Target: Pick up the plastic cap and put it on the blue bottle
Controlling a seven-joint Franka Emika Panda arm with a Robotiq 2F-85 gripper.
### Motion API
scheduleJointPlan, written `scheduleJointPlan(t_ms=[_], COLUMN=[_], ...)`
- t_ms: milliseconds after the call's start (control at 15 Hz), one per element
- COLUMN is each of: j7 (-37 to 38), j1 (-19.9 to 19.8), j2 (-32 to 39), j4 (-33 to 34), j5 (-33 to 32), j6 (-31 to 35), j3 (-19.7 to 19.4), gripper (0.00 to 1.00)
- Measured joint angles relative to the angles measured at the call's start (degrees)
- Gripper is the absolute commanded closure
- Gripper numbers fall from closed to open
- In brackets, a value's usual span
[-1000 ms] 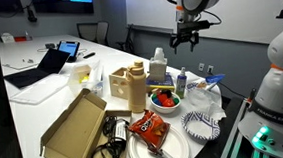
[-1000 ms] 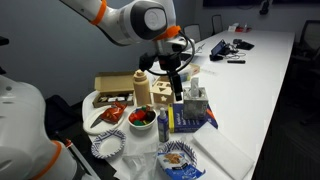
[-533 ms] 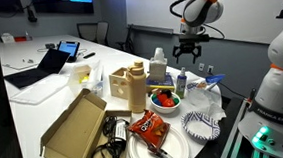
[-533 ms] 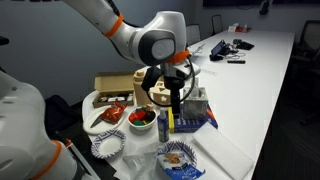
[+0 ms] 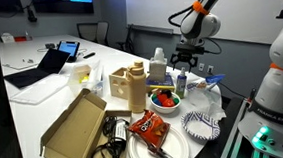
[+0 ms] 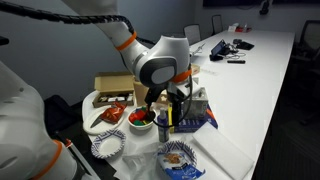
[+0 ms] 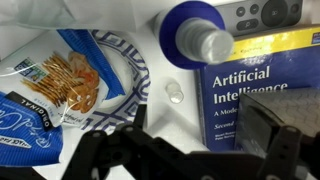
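Observation:
Next, my gripper should lower its spread fingers around the small clear cap, since the cap sits on the table below, beside the blue book (image 7: 258,85).
The blue bottle (image 7: 200,35) shows from above in the wrist view, upright, with an uncapped neck. The plastic cap (image 7: 175,92) is a small clear disc lying on the white table just below the bottle, beside the blue book (image 7: 258,85). My gripper (image 7: 190,150) is open and empty, with its dark fingers (image 7: 270,130) spread at the bottom of the wrist view, above and near the cap. In both exterior views the gripper (image 5: 184,58) (image 6: 175,98) hangs low just above the bottle (image 5: 181,83). The cap is too small to see there.
A cracker bag (image 7: 50,90) and a patterned paper plate (image 7: 125,55) lie left of the cap. A tan jug (image 5: 129,87), a grey tissue box with a white tissue sticking out, a white bowl (image 5: 164,100), a chips bag (image 5: 148,129) and a cardboard box (image 5: 75,129) crowd the table end.
The gripper has come down from well above the table to just over the blue bottle and the book. Its jaws stay open. The objects have not moved.

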Motion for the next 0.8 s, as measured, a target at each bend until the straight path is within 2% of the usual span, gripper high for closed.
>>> scheduleJointPlan(t_ms=[667,733,800], j7=[-4.23,-5.0,-5.8], j1=[1.17,1.17,1.17], j2=[7.52,8.02,8.51], j4=[0.48,0.71,0.93], j5=[8.35,9.52,10.58], j6=[6.18,6.34,6.41], j3=[-2.82,-3.02,-3.18], gripper=[0.0,0.03,0.14])
